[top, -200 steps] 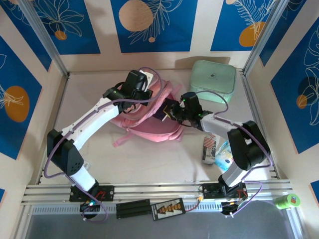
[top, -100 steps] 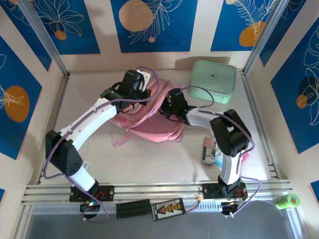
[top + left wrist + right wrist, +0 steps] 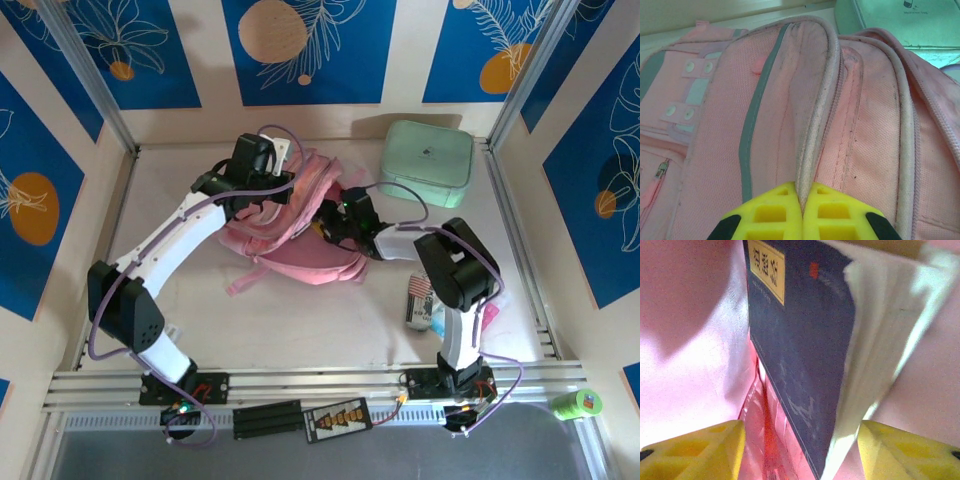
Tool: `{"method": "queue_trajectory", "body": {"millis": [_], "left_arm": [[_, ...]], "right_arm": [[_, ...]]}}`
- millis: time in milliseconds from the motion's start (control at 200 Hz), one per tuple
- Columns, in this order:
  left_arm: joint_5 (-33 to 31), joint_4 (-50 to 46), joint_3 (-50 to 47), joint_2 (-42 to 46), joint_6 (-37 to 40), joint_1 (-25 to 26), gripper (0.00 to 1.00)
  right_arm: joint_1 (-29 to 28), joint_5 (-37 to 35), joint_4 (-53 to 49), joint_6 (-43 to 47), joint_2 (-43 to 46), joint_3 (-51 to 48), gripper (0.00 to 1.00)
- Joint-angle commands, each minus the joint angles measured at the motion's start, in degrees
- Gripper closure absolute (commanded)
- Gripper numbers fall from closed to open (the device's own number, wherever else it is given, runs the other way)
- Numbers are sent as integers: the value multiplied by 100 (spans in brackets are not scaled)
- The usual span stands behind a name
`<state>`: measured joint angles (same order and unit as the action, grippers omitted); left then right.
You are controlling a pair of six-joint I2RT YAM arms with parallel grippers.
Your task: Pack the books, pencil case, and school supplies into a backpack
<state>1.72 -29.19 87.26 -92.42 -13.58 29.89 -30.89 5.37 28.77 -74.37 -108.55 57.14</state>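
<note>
Next, my left gripper lowers the backpack's piped rim back toward the backpack's opening, which already holds the navy book (image 3: pixel 805 340), before the gripper opens.
The pink backpack (image 3: pixel 290 245) lies in the middle of the table. My left gripper (image 3: pixel 275 185) is at its upper edge, shut on the pale piped rim (image 3: pixel 815 125) of the backpack (image 3: pixel 865 130); the yellow fingertips of that gripper (image 3: pixel 802 200) pinch the rim flat. My right gripper (image 3: pixel 335 215) reaches into the backpack's mouth from the right. In the right wrist view the gripper (image 3: pixel 800 440) stands open inside the pink lining, and a navy book (image 3: pixel 805 340) with a gold label stands on edge between the spread fingers, with a clear gap to the left finger (image 3: pixel 705 450).
A mint-green box (image 3: pixel 428 163) sits at the back right, close behind the backpack. A drink can (image 3: pixel 420 300) and a blue packet (image 3: pixel 447 320) lie by the right arm's base. A green tape roll (image 3: pixel 578 403) rests beyond the front rail.
My right gripper has pushed left into the backpack's mouth with the navy book and its jaws have opened off it. The left gripper has drawn the rim slightly back and left.
</note>
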Motion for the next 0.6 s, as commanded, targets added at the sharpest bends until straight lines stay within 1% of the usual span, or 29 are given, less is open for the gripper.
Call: {"method": "queue_trajectory", "body": {"millis": [0, 120, 225, 300, 425, 500, 595], "left_arm": [[111, 530, 82, 102, -140, -123, 100], [161, 589, -82, 127, -172, -134, 100], [235, 624, -343, 165, -217, -159, 100], [349, 701, -614, 188, -237, -169, 100], [714, 885, -1069, 165, -329, -169, 100], [1062, 1030, -1322, 97, -422, -168, 100], [1447, 1103, -1425, -63, -563, -168, 99]], "right_arm": [[73, 10, 11, 146, 601, -367, 35], [122, -140, -276, 186, 1274, -907, 34], [271, -403, -620, 169, 2184, -1596, 34], [395, -819, -1485, 224, 2946, -1905, 33], [590, -1541, -2965, 540, 4133, -2103, 29], [734, -1691, -3547, 777, 4635, -2112, 28], [820, -1727, -3950, 1151, 5009, -2009, 27]]}}
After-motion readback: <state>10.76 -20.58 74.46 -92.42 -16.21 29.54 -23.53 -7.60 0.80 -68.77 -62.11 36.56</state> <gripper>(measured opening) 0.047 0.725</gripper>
